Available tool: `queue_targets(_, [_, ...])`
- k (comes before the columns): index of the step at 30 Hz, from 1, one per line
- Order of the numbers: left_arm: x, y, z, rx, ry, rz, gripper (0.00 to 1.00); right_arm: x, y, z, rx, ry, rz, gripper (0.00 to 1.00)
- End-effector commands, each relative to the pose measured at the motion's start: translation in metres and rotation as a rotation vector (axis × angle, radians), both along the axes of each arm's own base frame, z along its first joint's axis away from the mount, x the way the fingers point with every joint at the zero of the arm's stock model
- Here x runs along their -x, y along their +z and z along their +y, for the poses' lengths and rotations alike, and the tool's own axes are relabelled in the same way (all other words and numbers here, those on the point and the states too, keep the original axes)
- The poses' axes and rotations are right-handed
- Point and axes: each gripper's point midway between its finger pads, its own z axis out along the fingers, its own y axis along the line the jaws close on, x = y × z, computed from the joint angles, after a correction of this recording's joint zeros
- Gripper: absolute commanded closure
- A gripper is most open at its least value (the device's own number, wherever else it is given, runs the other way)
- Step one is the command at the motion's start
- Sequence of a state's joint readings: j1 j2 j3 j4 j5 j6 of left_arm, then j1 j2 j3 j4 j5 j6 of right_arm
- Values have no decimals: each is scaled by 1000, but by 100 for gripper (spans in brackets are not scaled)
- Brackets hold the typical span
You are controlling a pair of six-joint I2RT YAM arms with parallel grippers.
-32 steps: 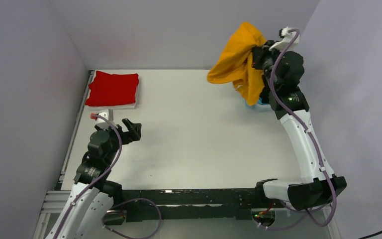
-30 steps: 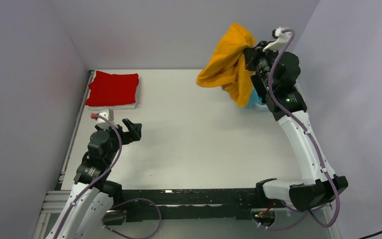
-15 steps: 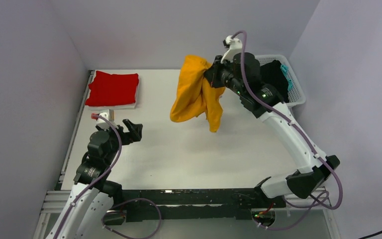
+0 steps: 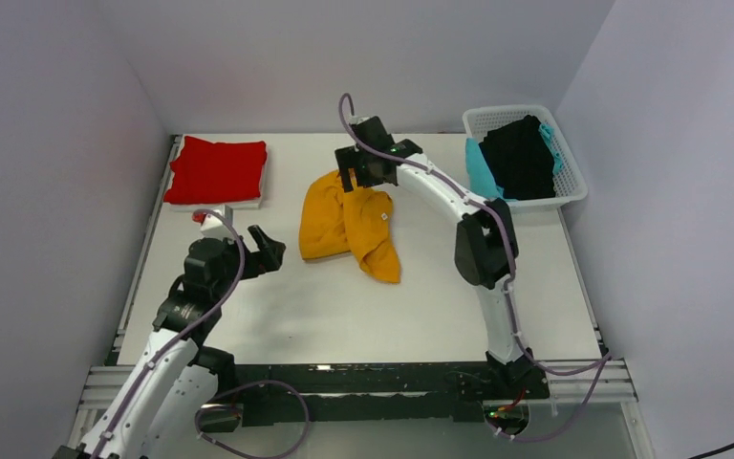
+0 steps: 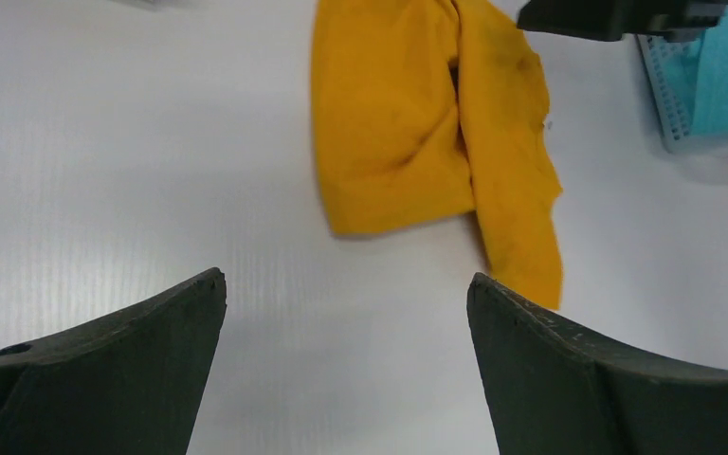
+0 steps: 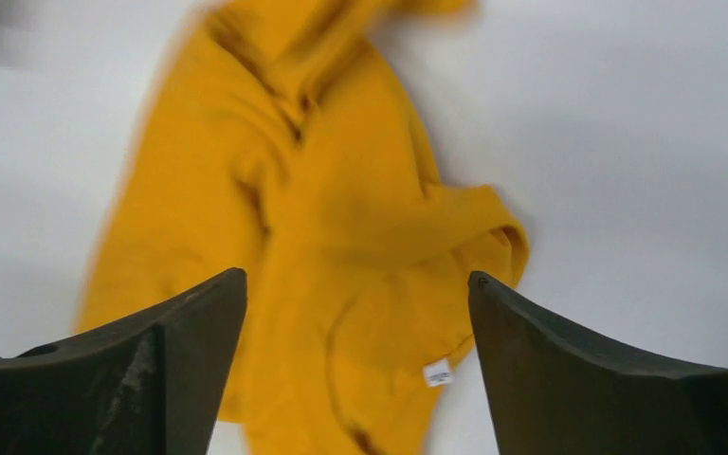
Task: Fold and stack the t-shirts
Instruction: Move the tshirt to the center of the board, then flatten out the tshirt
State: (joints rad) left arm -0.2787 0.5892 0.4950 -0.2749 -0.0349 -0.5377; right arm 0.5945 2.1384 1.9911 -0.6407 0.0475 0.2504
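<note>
My left gripper is raised over the bare table, left of the yellow t-shirt's near corner (image 4: pixel 305 254) (image 5: pixel 341 223), which sticks out uncovered to the gripper's right in the top view, so I should move across and down onto it.
A crumpled yellow t-shirt (image 4: pixel 349 225) lies loose on the white table, left of centre. My right gripper (image 4: pixel 365 182) hovers over its far end, open, with nothing between its fingers. Seen from the right wrist, the yellow t-shirt (image 6: pixel 341 218) spreads below the open right gripper (image 6: pixel 355 276), its white label showing. My left gripper (image 4: pixel 271 251) stands open just left of the shirt, apart from it. In the left wrist view the left gripper (image 5: pixel 346 277) holds nothing and the yellow t-shirt (image 5: pixel 408 123) lies ahead. A folded red t-shirt (image 4: pixel 215 170) rests at the far left.
A white basket (image 4: pixel 576 194) at the far right holds a black shirt (image 4: pixel 521 158) and a teal shirt (image 4: pixel 478 164). Its corner, the basket (image 5: pixel 673 114), shows in the left wrist view. Grey walls close in the table on three sides.
My right arm swung the yellow t-shirt from above the basket leftward to the table, then opened and let it drop. The left arm shifted slightly forward.
</note>
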Motion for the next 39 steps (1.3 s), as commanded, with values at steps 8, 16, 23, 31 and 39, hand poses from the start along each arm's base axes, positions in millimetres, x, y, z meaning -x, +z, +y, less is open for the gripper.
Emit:
queue_targets(8, [-19,-44,-50,126,-163,175,1,71,63,-87,-156,-220,-294,0])
queue_targets(16, [-57,-61,-77,180,-224,225,1,178,37,-63,-525,19,-128,3])
queue_targets(23, [-78,-98,-84,171,-202,334,9,195,-15,-21,-466,79,11,11])
queue_targets(31, [-97,-125,-86,143,-180,399,36,177,-62,21,-347,64,50,27])
queue_targets(39, [-115,-137,-92,129,-196,416,79,145,-87,34,-334,-75,29,43])
